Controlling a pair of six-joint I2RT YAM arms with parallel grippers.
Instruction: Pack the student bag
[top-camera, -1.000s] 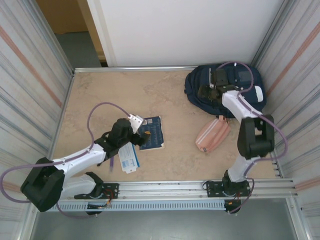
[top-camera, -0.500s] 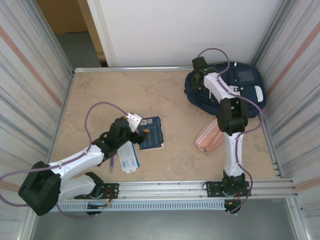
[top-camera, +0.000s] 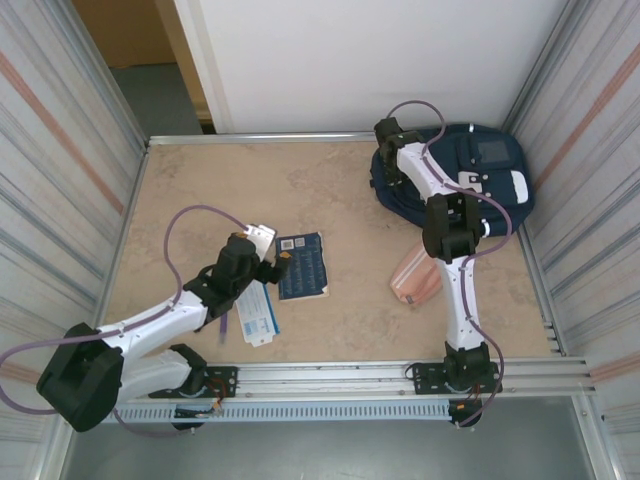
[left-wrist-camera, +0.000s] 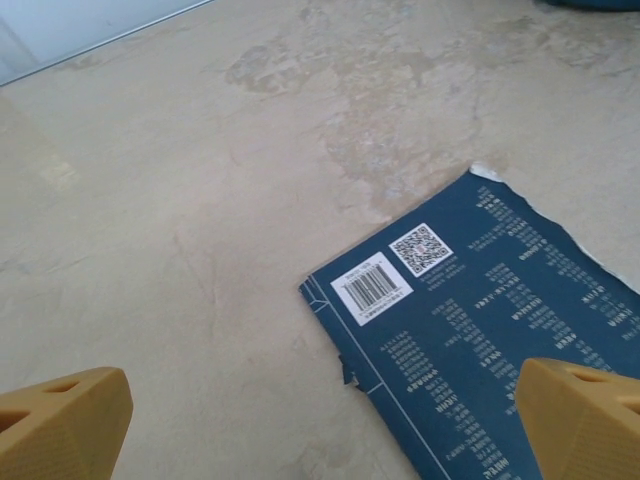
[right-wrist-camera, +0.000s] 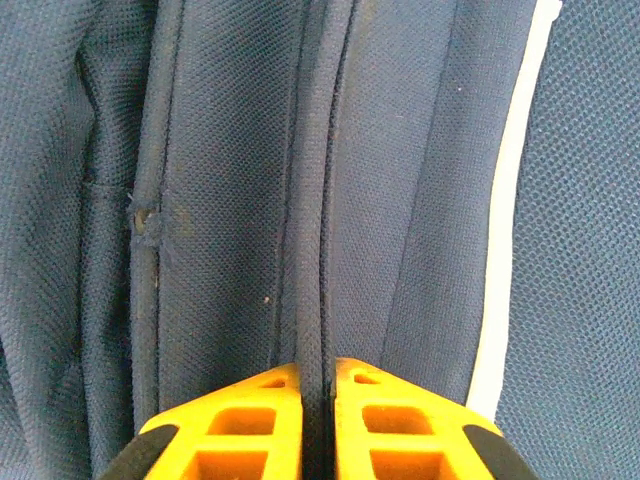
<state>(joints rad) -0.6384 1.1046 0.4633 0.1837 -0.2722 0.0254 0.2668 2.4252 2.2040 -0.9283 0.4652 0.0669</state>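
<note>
The table is bare between my right gripper and the dark blue booklet (top-camera: 305, 265), so my right gripper will next drag the bag's seam back over that clear part toward the booklet and then let go of it.
The student bag (top-camera: 482, 176), a navy backpack with white stripes and a grey patch, lies at the far right of the table. My right gripper (top-camera: 390, 165) is at the bag's left edge. In the right wrist view it (right-wrist-camera: 318, 400) is shut on a dark raised seam of the bag fabric (right-wrist-camera: 220, 200). My left gripper (top-camera: 278, 262) hovers open over the left edge of a dark blue booklet (top-camera: 305, 265). In the left wrist view its orange fingertips (left-wrist-camera: 585, 420) straddle the booklet's corner (left-wrist-camera: 500, 330) without touching it.
A pink pouch (top-camera: 415, 275) lies in front of the bag, partly behind the right arm. A white and light-blue card (top-camera: 258, 318) rests under the left arm. Striped walls enclose the table on both sides, and a metal rail (top-camera: 330, 375) runs along the near edge.
My right gripper has turned and come down at the bag's left edge and shut on the seam. The left gripper has shifted slightly and stays open.
</note>
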